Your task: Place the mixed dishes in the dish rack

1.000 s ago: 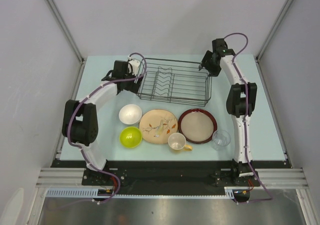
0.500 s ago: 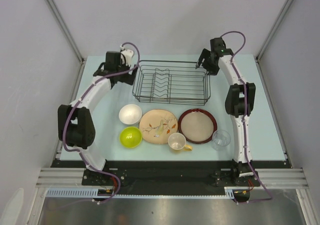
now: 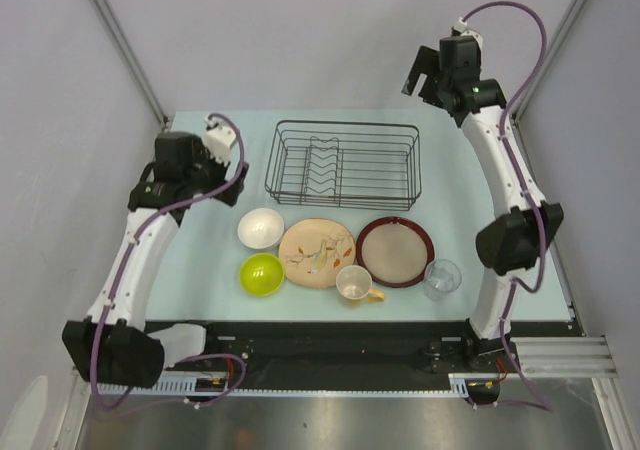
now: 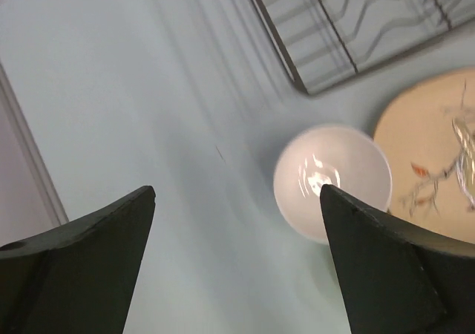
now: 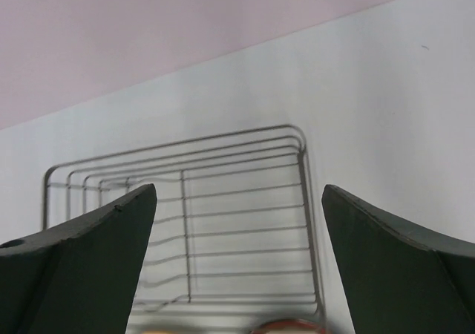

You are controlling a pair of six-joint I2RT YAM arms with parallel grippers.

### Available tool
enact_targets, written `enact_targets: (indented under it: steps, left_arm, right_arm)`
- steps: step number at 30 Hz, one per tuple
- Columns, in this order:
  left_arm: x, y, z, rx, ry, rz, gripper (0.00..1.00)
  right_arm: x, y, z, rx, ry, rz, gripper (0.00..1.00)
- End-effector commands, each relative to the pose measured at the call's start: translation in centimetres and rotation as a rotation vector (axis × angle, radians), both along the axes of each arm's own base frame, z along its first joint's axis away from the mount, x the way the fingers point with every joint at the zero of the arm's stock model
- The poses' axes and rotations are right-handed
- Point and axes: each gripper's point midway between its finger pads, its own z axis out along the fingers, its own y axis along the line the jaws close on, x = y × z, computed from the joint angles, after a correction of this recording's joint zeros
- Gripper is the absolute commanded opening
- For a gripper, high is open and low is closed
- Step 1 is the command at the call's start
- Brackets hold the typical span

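Observation:
My left gripper will next move down toward the white bowl, with its fingers on either side of the bowl's rim, on the side away from the leaf-patterned plate.
The black wire dish rack stands empty at the back of the table. In front of it lie the white bowl, the lime-green bowl, the leaf-patterned plate, the red-rimmed plate, the cup with yellow handle and the clear glass. My left gripper is open and empty, above the table left of the rack; its view shows the white bowl by the right finger. My right gripper is open and empty, raised high behind the rack.
Grey enclosure walls stand close on the left, right and back. A metal post rises at the back left corner. The table's left edge shows in the left wrist view. The leaf plate's edge lies beside the white bowl.
Both grippers have left the rack's ends: the left one drew back to the left and nearer, the right one rose up and back. The rack sits slightly further left than a second ago.

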Motion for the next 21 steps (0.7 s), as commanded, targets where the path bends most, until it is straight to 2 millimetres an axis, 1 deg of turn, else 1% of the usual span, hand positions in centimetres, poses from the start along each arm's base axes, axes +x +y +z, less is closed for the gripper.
enact_targets:
  steps: [1, 2, 3, 4, 5, 6, 7, 8, 9, 10, 11, 12, 13, 14, 16, 17, 19, 21]
  left_arm:
    - [-6.2, 0.3, -7.6, 0.001, 0.237, -0.078, 0.98]
    - [-6.1, 0.4, -7.7, -0.007, 0.218, -0.064, 0.98]
    - [-6.2, 0.4, -8.1, -0.027, 0.229, -0.045, 0.97]
    - [-6.4, 0.4, -8.9, -0.036, 0.248, -0.036, 0.97]
    - [-6.2, 0.1, -9.5, -0.051, 0.267, -0.036, 0.97]
    - [-6.1, 0.0, -10.0, -0.066, 0.282, -0.026, 0.96]
    - [-6.2, -0.1, -10.7, -0.075, 0.305, -0.022, 0.96]
    - [-5.7, -0.1, -11.0, -0.083, 0.302, -0.015, 0.95]
    - [-5.6, -0.3, -11.7, -0.1, 0.329, -0.005, 0.94]
    - [-5.2, -0.3, -11.8, -0.109, 0.325, 0.001, 0.94]
    - [-4.9, -0.1, -11.9, -0.125, 0.329, 0.024, 0.93]
    - [-4.7, -0.2, -12.1, -0.144, 0.342, 0.024, 0.93]
    - [-4.5, -0.2, -12.2, -0.163, 0.347, 0.031, 0.93]
    - [-4.4, 0.0, -12.4, -0.186, 0.357, 0.052, 0.93]
    - [-4.3, 0.0, -13.3, -0.202, 0.38, 0.061, 0.92]
    - [-4.3, 0.0, -13.7, -0.206, 0.389, 0.066, 0.92]
    - [-4.5, -0.3, -14.8, -0.217, 0.421, 0.065, 0.91]
    - [-4.6, -0.4, -15.3, -0.225, 0.444, 0.069, 0.89]
  right_arm:
    - [-3.4, 2.4, 4.0, -0.014, -0.119, 0.061, 1.0]
    - [-4.6, 4.2, 1.9, -0.03, -0.084, 0.105, 1.0]
    - [-5.8, 4.7, 3.9, -0.024, -0.143, 0.123, 1.0]
    - [-6.6, 5.6, 3.8, -0.042, -0.147, 0.15, 1.0]
    - [-7.6, 7.0, 2.4, -0.067, -0.122, 0.181, 1.0]
    - [-8.7, 7.5, 2.9, -0.082, -0.132, 0.195, 1.0]
    - [-9.3, 7.8, 2.6, -0.101, -0.127, 0.204, 1.0]
    - [-10.3, 8.6, 1.5, -0.136, -0.11, 0.228, 1.0]
    - [-11.1, 8.7, 1.7, -0.147, -0.119, 0.236, 1.0]
    - [-11.6, 8.7, 1.4, -0.155, -0.117, 0.239, 1.0]
    - [-12.2, 8.7, 0.1, -0.161, -0.092, 0.247, 1.0]
    - [-12.9, 8.5, 0.6, -0.153, -0.103, 0.247, 1.0]
    - [-13.2, 8.3, 0.5, -0.149, -0.102, 0.245, 1.0]
    - [-13.7, 8.1, -0.5, -0.153, -0.081, 0.246, 1.0]
    - [-14.4, 7.6, -0.3, -0.155, -0.08, 0.237, 1.0]
    - [-14.7, 7.4, -0.7, -0.161, -0.064, 0.232, 1.0]
    - [-15.0, 7.4, -0.5, -0.162, -0.066, 0.23, 1.0]
    - [-15.1, 7.3, -0.2, -0.161, -0.072, 0.231, 0.99]
